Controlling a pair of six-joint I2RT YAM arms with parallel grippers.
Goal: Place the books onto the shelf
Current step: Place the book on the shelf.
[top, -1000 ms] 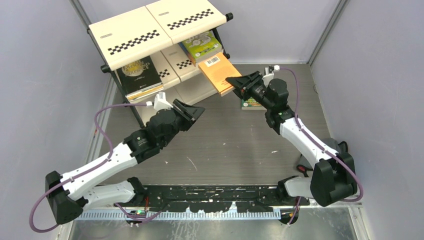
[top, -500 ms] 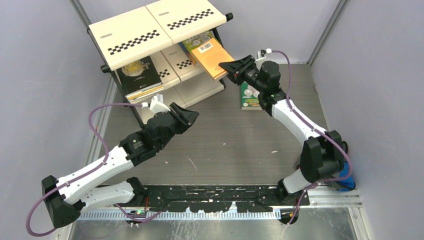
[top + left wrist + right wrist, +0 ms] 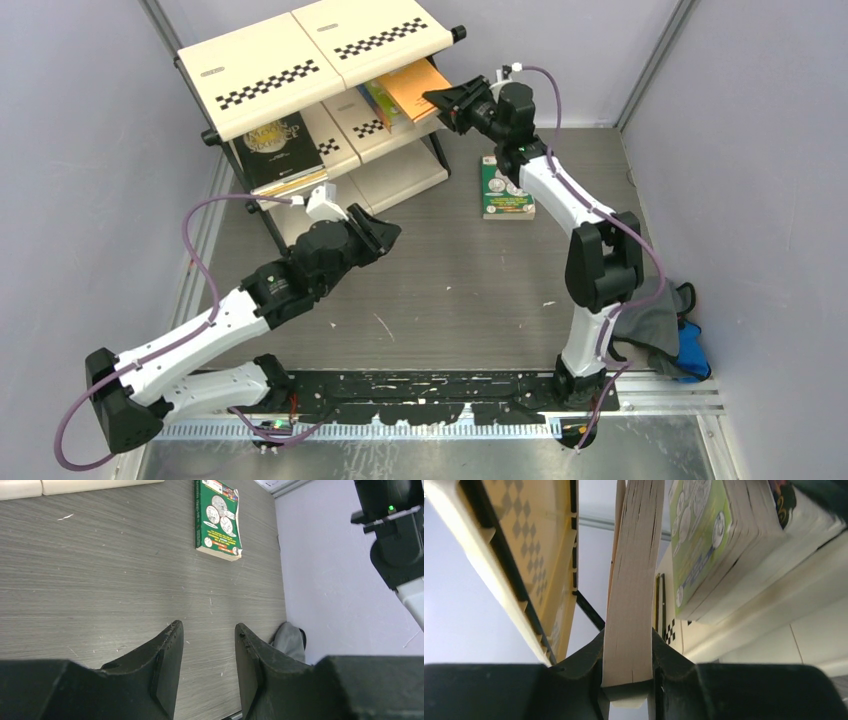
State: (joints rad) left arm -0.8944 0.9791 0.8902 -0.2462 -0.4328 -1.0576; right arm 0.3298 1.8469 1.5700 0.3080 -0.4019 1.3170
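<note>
My right gripper next pushes the orange book, whose near end still juts out, outward and down onto the lime green book's cover (image 3: 382, 101) (image 3: 698, 537) and releases it.
The shelf (image 3: 300, 55) stands at the back left. My right gripper (image 3: 440, 100) is shut on the orange book (image 3: 415, 88), which pokes in under the top panel above the middle tier. In the right wrist view its page edge (image 3: 631, 605) stands between the fingers of the gripper (image 3: 628, 645), beside the lime green book (image 3: 704, 545) that lies on that tier. A black book with gold lettering (image 3: 272, 148) rests on the tier's left half. A dark green book (image 3: 505, 187) (image 3: 218, 517) lies flat on the table. My left gripper (image 3: 390, 232) (image 3: 207, 630) hangs open and empty over the table.
A grey-and-blue cloth bundle (image 3: 665, 325) lies at the right wall near the right arm's base, its grey edge (image 3: 292, 640) showing past the left fingers. Grey walls close in both sides. The shelf's top panel (image 3: 524, 555) is close on the left of the held book.
My right gripper has carried the orange book up and to the left, from in front of the shelf to under its top panel. The left arm has hardly moved.
</note>
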